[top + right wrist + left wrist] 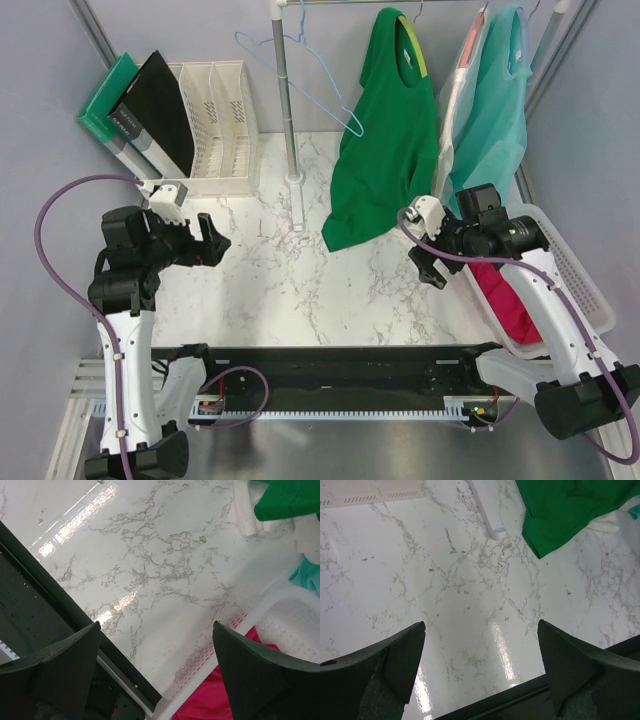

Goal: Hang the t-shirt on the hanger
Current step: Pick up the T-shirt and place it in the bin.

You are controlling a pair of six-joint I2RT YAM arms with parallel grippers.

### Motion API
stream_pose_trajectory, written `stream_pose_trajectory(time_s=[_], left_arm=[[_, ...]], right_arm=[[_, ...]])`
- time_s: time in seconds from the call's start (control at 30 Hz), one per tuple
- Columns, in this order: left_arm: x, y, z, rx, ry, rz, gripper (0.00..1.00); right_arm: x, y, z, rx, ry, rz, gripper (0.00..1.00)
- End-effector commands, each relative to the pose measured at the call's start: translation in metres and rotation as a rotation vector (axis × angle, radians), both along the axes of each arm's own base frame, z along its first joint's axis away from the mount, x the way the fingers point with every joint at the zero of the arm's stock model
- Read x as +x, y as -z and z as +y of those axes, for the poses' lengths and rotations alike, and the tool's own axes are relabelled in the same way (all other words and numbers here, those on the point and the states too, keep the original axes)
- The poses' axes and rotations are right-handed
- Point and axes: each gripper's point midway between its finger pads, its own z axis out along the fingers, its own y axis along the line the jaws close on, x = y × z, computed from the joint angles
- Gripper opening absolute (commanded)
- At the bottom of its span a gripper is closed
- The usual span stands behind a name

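Note:
The crimson t-shirt is inside the basket, below my right gripper and to its right in the top view, so my right gripper needs to cross the basket's side and go down onto it next.
The crimson t-shirt lies bunched in a white basket at the right edge of the table; the right wrist view shows its red fabric behind the basket's slotted wall. The light-blue wire hanger hangs bare from the rail at the back, left of the green shirt. My right gripper hovers open over the marble just left of the basket, its jaws wide and empty. My left gripper is open over the table's left side, with only marble between its fingers.
A dark green shirt and a teal shirt hang on the rail at the back. The rack's pole stands on a white foot mid-table. A white file organiser with black and green folders stands back left.

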Motion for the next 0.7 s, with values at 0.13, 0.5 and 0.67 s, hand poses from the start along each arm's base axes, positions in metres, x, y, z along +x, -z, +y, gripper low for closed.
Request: stream_pose_trajectory(time_s=[0.13, 0.5, 0.67], left_arm=[[0.039, 0.026, 0.031, 0.019, -0.163, 0.186, 0.99], [0.06, 0.009, 0.006, -0.075, -0.018, 0.14, 0.99], [0.057, -0.004, 0.001, -0.042, 0.061, 0.074, 0.99]], right_arm=[[0.001, -0.027, -0.027, -0.072, 0.079, -0.066, 0.98], [-0.013, -0.005, -0.176, -0.305, 0.39, 0.041, 0.98], [-0.027, 0.022, -0.241, -0.333, 0.557, 0.149, 0.98]])
